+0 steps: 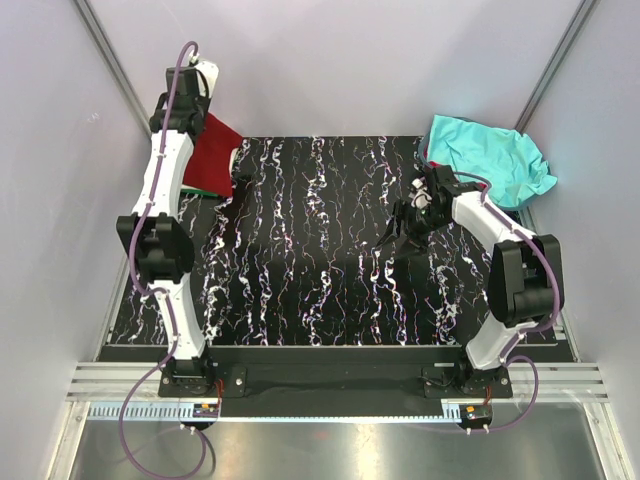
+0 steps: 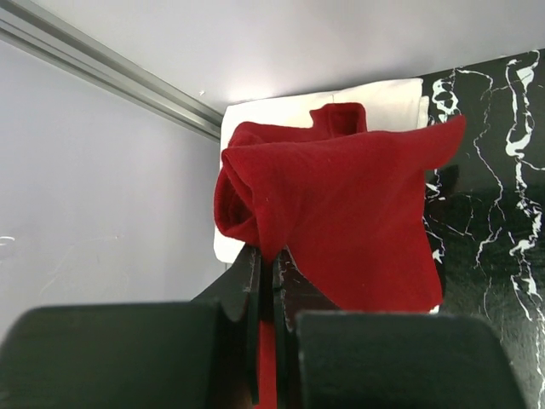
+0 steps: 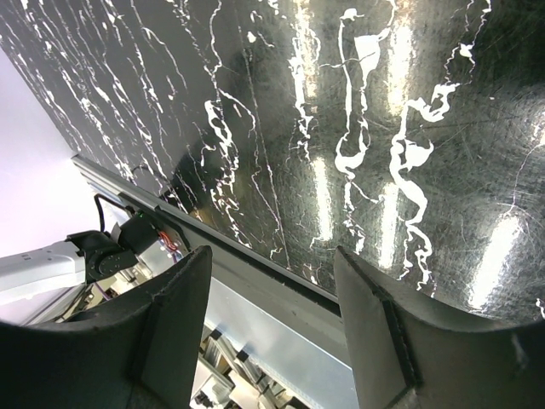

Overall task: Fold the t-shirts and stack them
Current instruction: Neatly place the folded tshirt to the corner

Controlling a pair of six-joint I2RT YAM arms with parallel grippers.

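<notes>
Next, my left gripper will go down and to the left in the top view to release the fold of the red t-shirt over the white folded shirt's wall-side edge [image 2: 227, 244], because it lies uncovered.
The dark red t-shirt [image 1: 212, 148] hangs bunched at the mat's far left corner. My left gripper [image 1: 196, 118] is shut on a fold of it; the left wrist view shows the red cloth [image 2: 341, 204] pinched between the closed fingers [image 2: 271, 260]. It hangs over a white folded shirt [image 2: 383, 98]. A green edge [image 1: 205, 190] shows below the red cloth. The turquoise t-shirt [image 1: 490, 160] lies crumpled at the far right corner. My right gripper [image 1: 403, 227] is open and empty above the mat's right half, with only the mat between its fingers [image 3: 272, 264].
The black marbled mat [image 1: 320, 270] covers the table. Grey walls and metal rails close in the left, back and right sides. A metal rail and the arm bases run along the near edge [image 1: 330, 385].
</notes>
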